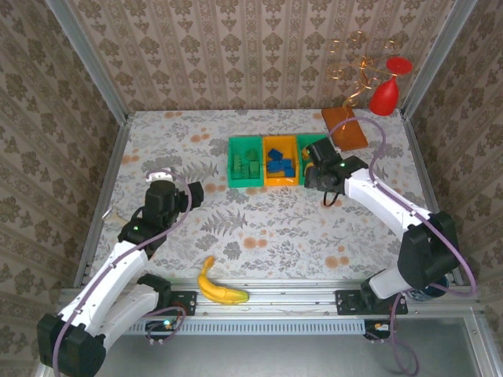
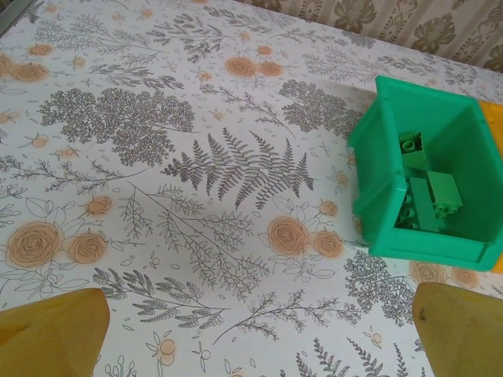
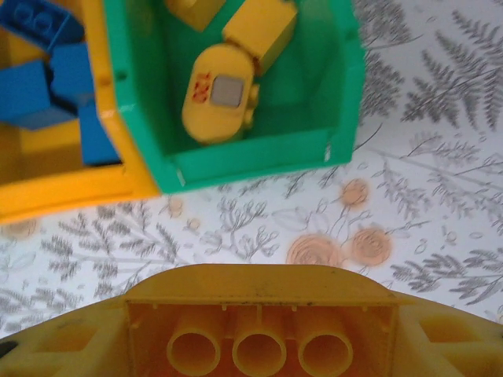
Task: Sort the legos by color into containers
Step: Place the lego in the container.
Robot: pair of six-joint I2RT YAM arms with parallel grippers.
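Note:
The right gripper moves outward over the near side of the green bin holding yellow-orange legos next and releases the matching lego inside.
Three containers stand in a row at the back: a green bin (image 1: 245, 161) holding green legos (image 2: 424, 188), an orange bin (image 1: 280, 161) holding blue legos (image 3: 47, 78), and a second green bin (image 3: 259, 149) holding yellow-orange legos (image 3: 220, 90). My right gripper (image 3: 259, 330) is shut on a yellow-orange lego (image 3: 259, 298), whose hollow underside with three tubes faces the camera. It hovers just in front of the right green bin's near wall. Well to the left of the row, my left gripper (image 2: 259, 345) stands open over bare table, its yellow fingers (image 2: 55, 334) wide apart.
A yellow banana (image 1: 216, 287) lies near the table's front edge between the arm bases. A flat brown-orange board (image 1: 346, 128) and a red object on a wire stand (image 1: 385, 94) sit at the back right corner. Patterned walls close the table in.

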